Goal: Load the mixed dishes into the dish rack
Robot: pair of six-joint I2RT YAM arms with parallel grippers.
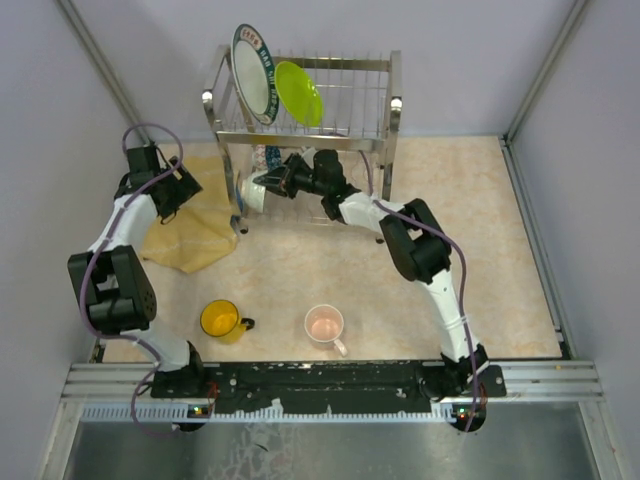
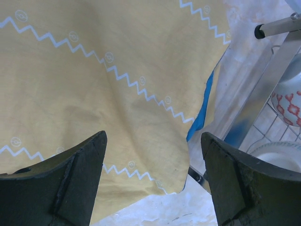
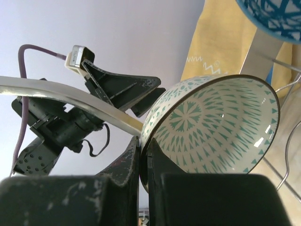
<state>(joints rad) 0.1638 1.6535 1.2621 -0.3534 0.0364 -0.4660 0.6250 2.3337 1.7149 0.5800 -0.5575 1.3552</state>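
My right gripper lowers the grey-green bowl among the rack wires beside the blue patterned bowl next.
The steel dish rack (image 1: 394, 103) stands at the back. A white plate with a dark rim (image 1: 252, 72) and a lime-green plate (image 1: 299, 92) stand in its upper tier. My right gripper (image 3: 146, 150) is shut on the rim of the white bowl (image 3: 211, 127) with a green pattern, held tilted on its side in the lower tier (image 1: 258, 190). The blue patterned bowl (image 3: 273, 12) sits just beyond it. My left gripper (image 2: 153, 141) is open and empty above the yellow cloth (image 2: 94, 80), left of the rack. The yellow mug (image 1: 220, 319) and pink mug (image 1: 324, 324) stand on the table near the front.
A rack post (image 2: 263, 94) and wire shelf are close to the right of my left gripper, with bowls behind them. A steel rack rail (image 3: 70, 96) crosses just above my right fingers. The left arm (image 3: 66, 122) shows beyond it. Side walls enclose the table.
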